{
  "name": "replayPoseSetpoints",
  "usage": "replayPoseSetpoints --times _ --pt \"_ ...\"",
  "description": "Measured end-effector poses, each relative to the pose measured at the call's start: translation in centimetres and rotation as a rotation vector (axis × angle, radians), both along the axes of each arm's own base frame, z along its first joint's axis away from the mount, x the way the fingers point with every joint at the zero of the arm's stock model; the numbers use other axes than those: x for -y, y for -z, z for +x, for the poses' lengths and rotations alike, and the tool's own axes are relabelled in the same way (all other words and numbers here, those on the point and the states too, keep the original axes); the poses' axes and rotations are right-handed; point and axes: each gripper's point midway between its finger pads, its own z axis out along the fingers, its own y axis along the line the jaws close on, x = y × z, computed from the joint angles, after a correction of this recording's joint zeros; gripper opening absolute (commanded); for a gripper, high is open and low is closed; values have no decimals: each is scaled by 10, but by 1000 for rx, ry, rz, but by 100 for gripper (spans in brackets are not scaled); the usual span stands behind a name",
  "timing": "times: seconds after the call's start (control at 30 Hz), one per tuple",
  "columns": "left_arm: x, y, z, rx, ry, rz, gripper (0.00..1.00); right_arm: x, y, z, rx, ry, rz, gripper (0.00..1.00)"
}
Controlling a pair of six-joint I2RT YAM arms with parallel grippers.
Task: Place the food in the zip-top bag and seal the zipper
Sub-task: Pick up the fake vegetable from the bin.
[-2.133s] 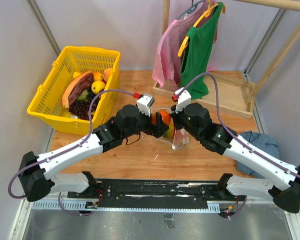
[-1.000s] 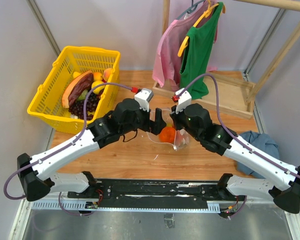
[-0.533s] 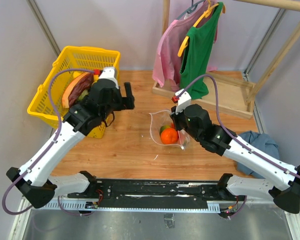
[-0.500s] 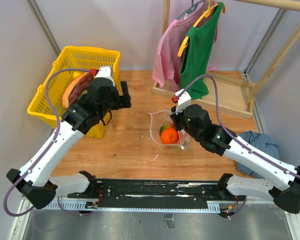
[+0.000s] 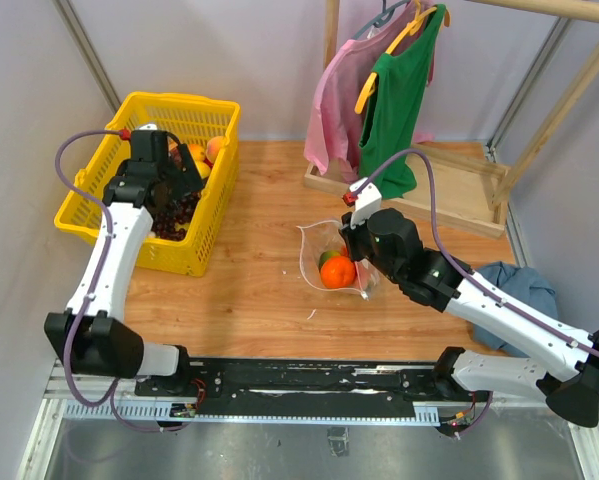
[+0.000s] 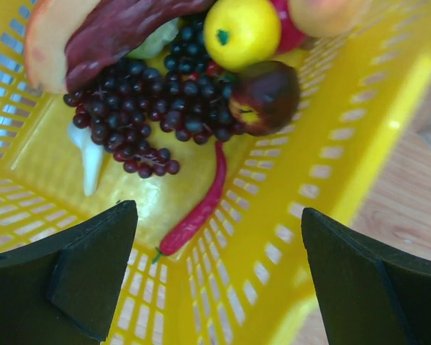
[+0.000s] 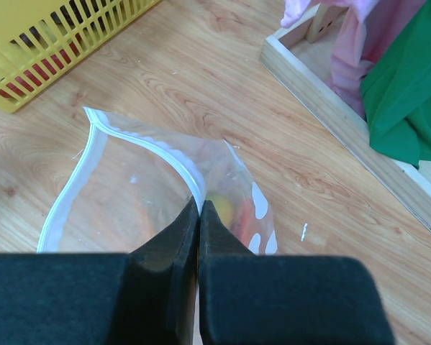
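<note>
My left gripper will next go down into the yellow basket, to the left in the wrist view, onto the white stem, whose end sticks out clear of the grapes.
The clear spotted zip-top bag stands open on the table with an orange and a green piece inside. My right gripper is shut on the bag's rim, pinching the whitish zipper. My left gripper hangs open over the yellow basket, nothing between its fingers. Below it lie more food: dark purple grapes, a yellow lemon, a dark red fruit, a red chilli and a large slice.
The yellow mesh basket stands at the back left. A wooden rack base with pink and green garments fills the back right. A blue cloth lies at the right edge.
My left arm has swung left from the bag to above the basket, leaving the orange in the bag. The right gripper and the bag have not moved.
</note>
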Motion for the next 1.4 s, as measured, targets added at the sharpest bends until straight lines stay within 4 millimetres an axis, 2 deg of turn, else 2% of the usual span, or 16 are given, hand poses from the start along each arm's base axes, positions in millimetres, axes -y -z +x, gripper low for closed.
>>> replayPoseSetpoints --times 0.13,0.37,0.53,0.63,0.83,0.97,1.07,1.13,1.2,1.4 --pt "-27 35 12 -106 -57 9 99 0 0 0 0 0 1 1" --pt "-62 95 18 -293 -147 84 95 0 0 0 -1 -1 0 1" --pt "-79 141 9 -435 -185 142 88 1 1 2 -3 1 3 1" --pt "-94 161 -1 -508 -228 186 79 0 1 3 -6 -4 6 1" --pt "-126 186 -14 -612 -317 249 73 -3 3 3 -13 -14 4 1" --pt "-141 202 -22 -677 -354 280 63 -6 10 3 -28 -25 -8 1" --pt "-146 211 -25 -708 -362 279 59 -9 15 3 -39 -33 -17 1" --pt "-150 215 -26 -720 -370 277 51 -9 15 3 -41 -35 -18 1" --pt "-151 218 -27 -730 -372 273 49 -9 16 3 -42 -35 -17 1" --pt "-151 233 -28 -770 -358 259 24 -9 15 4 -42 -36 -16 1"
